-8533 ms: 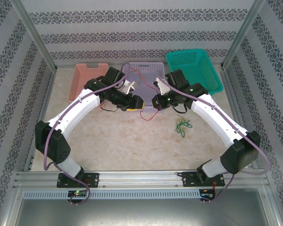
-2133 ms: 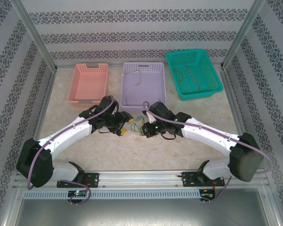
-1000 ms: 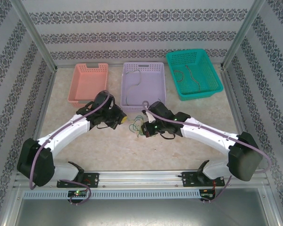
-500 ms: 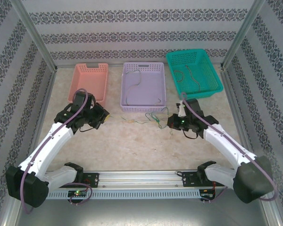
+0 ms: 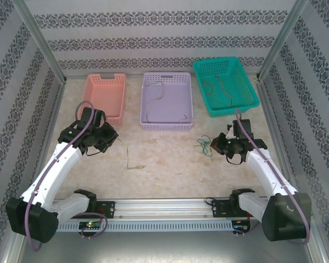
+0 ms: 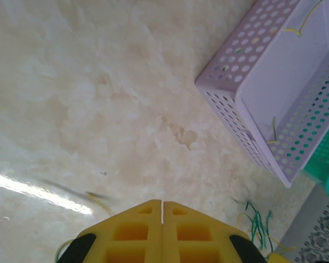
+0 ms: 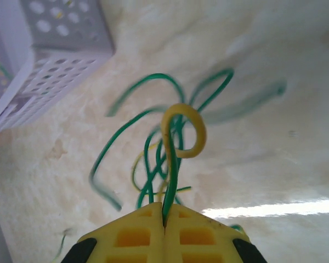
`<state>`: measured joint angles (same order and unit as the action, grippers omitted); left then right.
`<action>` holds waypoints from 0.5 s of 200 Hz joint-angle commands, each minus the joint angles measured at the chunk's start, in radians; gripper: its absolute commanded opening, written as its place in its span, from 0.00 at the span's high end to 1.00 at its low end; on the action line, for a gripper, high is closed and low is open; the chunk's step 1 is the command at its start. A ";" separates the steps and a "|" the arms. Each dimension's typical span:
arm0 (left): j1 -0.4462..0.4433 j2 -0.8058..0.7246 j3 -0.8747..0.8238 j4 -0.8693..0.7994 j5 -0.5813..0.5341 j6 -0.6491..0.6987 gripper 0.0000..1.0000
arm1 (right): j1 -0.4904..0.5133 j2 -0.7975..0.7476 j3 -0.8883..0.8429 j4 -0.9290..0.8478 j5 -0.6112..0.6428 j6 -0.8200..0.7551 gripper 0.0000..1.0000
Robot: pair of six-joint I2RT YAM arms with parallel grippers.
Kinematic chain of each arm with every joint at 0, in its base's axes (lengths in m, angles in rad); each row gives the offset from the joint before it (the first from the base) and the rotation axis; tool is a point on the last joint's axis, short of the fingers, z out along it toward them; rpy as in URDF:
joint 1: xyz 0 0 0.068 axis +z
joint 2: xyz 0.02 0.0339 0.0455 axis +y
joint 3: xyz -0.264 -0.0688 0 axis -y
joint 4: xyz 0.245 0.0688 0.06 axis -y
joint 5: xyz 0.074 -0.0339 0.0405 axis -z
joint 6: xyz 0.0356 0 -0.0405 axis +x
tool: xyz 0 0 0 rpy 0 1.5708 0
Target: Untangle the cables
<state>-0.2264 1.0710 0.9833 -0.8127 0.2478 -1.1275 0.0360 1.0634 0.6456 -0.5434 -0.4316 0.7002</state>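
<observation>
The right gripper lowers the tangle of green and yellow cables toward the bare tabletop next and releases it, since that open patch lies below the gripper.
My right gripper [image 5: 215, 144] [image 7: 165, 212] is shut on a tangle of green and yellow cables [image 5: 204, 146] [image 7: 170, 142]. A green strand runs into its closed fingertips and a yellow loop [image 7: 184, 129] curls just beyond them. The tangle hangs over the table right of centre and also appears in the left wrist view as a small green bundle [image 6: 257, 223]. My left gripper [image 5: 116, 138] [image 6: 162, 204] is shut at the table's left, with a thin cable held at its fingertips. A thin yellow cable [image 5: 129, 159] [image 6: 93, 195] hangs from it, just to its right.
Three baskets stand along the back: a pink one [image 5: 104, 82], a purple one [image 5: 167, 79] [image 6: 247, 115] [image 7: 38, 82] holding thin cables [image 5: 153, 104], and a teal one [image 5: 247, 87] holding dark cables [image 5: 219, 87]. Open table lies between the arms.
Both arms have swung apart. The strand stretched between the grippers half a second ago has come free: a yellow cable now hangs from the left gripper, and the tangle went right with the right gripper.
</observation>
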 commanded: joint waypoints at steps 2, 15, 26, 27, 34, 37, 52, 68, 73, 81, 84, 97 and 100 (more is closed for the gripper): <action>0.022 -0.011 0.050 -0.095 -0.076 0.081 1.00 | -0.044 0.004 0.018 -0.066 0.060 0.008 1.00; 0.027 -0.010 0.055 -0.094 -0.074 0.097 1.00 | -0.077 0.013 0.016 -0.046 0.041 0.019 1.00; 0.027 -0.004 0.048 -0.069 -0.047 0.101 1.00 | -0.080 0.030 0.026 -0.040 0.037 0.020 1.00; 0.027 -0.003 0.047 -0.065 -0.043 0.101 1.00 | -0.080 0.031 0.027 -0.040 0.036 0.021 1.00; 0.027 0.002 0.036 -0.029 -0.008 0.100 1.00 | -0.078 0.046 0.031 -0.033 0.029 0.021 1.00; 0.027 0.004 0.032 -0.010 0.008 0.099 1.00 | -0.079 0.053 0.033 -0.031 0.027 0.021 1.00; 0.027 0.018 0.026 0.043 0.064 0.092 1.00 | -0.077 0.085 0.034 -0.025 0.022 0.024 1.00; 0.027 0.023 0.023 0.102 0.110 0.091 1.00 | -0.076 0.126 0.038 -0.024 0.005 0.027 1.00; 0.027 0.025 0.023 0.126 0.130 0.089 1.00 | -0.075 0.139 0.040 -0.026 0.000 0.027 0.95; 0.028 0.032 0.029 0.153 0.160 0.088 1.00 | -0.072 0.151 0.043 -0.027 -0.007 0.032 0.84; 0.027 0.035 0.032 0.158 0.169 0.086 1.00 | -0.071 0.155 0.044 -0.027 -0.007 0.035 0.79; 0.027 0.048 0.048 0.183 0.213 0.085 1.00 | -0.058 0.143 0.054 -0.034 0.004 0.047 0.67; 0.027 0.050 0.052 0.185 0.219 0.084 1.00 | -0.053 0.136 0.058 -0.038 0.010 0.050 0.65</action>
<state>-0.2127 1.1049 1.0096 -0.7246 0.3614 -1.0576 -0.0364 1.2125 0.6613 -0.5655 -0.4168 0.7193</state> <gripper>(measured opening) 0.058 0.275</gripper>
